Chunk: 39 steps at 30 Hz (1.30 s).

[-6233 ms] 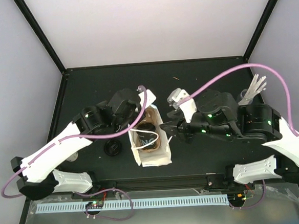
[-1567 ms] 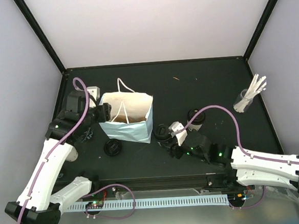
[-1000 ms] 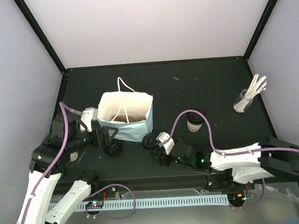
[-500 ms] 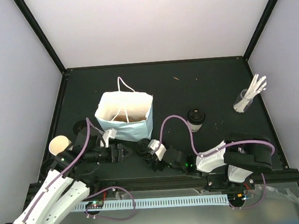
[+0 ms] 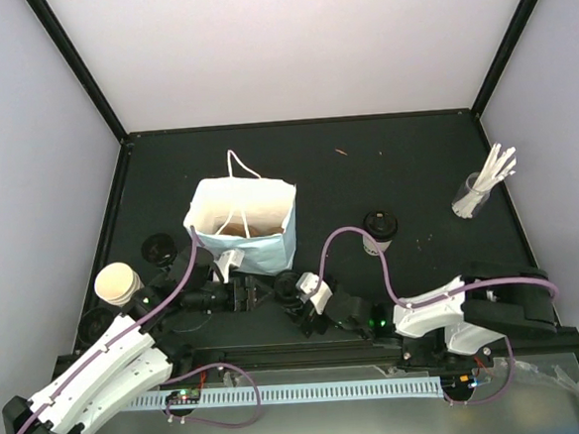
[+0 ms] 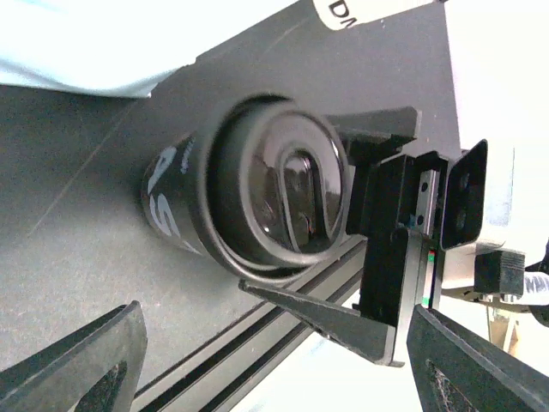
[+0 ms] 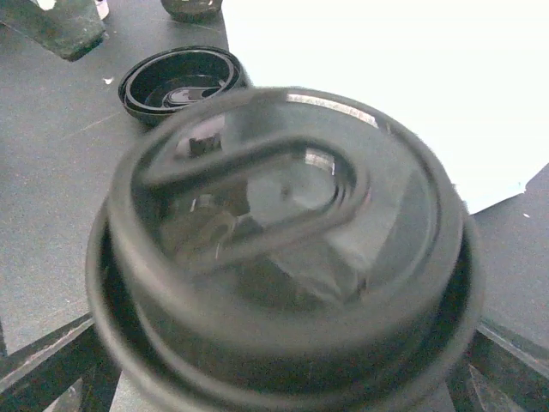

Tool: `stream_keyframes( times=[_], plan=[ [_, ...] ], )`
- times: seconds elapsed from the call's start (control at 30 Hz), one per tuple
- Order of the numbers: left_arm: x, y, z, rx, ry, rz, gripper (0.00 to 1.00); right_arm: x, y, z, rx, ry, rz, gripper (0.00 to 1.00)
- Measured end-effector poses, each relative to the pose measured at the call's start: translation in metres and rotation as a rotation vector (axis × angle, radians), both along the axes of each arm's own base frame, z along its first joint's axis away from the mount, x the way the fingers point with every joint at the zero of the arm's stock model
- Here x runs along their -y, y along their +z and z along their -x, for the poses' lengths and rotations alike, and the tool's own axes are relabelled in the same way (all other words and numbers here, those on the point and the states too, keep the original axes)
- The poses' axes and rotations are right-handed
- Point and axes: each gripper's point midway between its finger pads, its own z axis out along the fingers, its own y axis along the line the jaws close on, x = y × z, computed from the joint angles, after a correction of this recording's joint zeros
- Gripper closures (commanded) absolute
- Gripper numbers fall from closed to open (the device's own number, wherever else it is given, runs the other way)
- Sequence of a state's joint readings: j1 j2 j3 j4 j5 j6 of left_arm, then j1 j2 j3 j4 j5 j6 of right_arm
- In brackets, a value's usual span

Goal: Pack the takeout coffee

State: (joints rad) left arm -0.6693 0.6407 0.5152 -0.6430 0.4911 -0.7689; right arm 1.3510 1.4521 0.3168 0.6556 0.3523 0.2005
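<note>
My right gripper's open fingers are leaning in at an angle, so I will raise the gripper, tilt it to point down over the cup's black lid (image 5: pixel 287 284) (image 7: pixel 279 232) and close on its sides.
A black cup with white lettering and a black lid (image 5: pixel 286 285) stands near the table's front edge, right of my left gripper (image 5: pixel 247 295). In the right wrist view its lid (image 7: pixel 283 223) fills the frame. My right gripper (image 5: pixel 293 296) (image 7: pixel 283 343) straddles the cup, jaws wide on either side. The left wrist view shows the same cup (image 6: pixel 274 202) between the right gripper's black fingers (image 6: pixel 326 319). My left gripper (image 6: pixel 274 309) is open and holds nothing. A second lidded cup (image 5: pixel 379 228) stands further right. Brown carrier pulp (image 5: pixel 258 223) shows inside the bag.
The light-blue bag (image 5: pixel 244 255) stands upright, mouth open, just behind both grippers. A lidless cream cup (image 5: pixel 118 284) and a loose black lid (image 5: pixel 159 249) sit at the left. Another upturned lid (image 7: pixel 180 81) lies by the bag. A glass of white sticks (image 5: pixel 486 185) stands far right.
Both arms pulled back toward the near edge. The right gripper brought the lidded cup left and nearer and its jaws widened. The left gripper swung right to face that cup.
</note>
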Motion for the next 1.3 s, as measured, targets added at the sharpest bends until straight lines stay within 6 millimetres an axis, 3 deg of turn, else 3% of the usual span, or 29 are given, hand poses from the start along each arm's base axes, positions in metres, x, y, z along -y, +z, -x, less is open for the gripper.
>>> stream_keyframes(
  times=[0.27, 0.5, 0.77, 0.9, 1.0, 1.3],
  plan=[
    [-0.006, 0.011, -0.010, 0.064, 0.043, -0.025, 0.13, 0.013, 0.018, 0.006, -0.053, -0.038, -0.017, 0.00],
    [-0.016, 0.053, -0.015, 0.176, 0.071, -0.030, 0.12, 0.028, 0.040, 0.016, -0.097, -0.062, -0.042, 0.00],
    [-0.041, 0.109, -0.016, 0.327, 0.141, -0.057, 0.04, 0.041, 0.110, 0.002, -0.178, -0.243, -0.105, 0.00],
    [-0.056, 0.135, -0.017, 0.392, 0.174, -0.104, 0.01, 0.043, 0.136, -0.005, -0.235, -0.358, -0.070, 0.00],
    [-0.069, 0.149, -0.021, 0.431, 0.202, -0.172, 0.01, 0.043, 0.142, -0.007, -0.275, -0.417, -0.012, 0.00],
    [-0.118, 0.183, -0.034, 0.568, 0.340, -0.381, 0.01, 0.040, 0.129, -0.001, -0.386, -0.492, 0.147, 0.00]
  ],
)
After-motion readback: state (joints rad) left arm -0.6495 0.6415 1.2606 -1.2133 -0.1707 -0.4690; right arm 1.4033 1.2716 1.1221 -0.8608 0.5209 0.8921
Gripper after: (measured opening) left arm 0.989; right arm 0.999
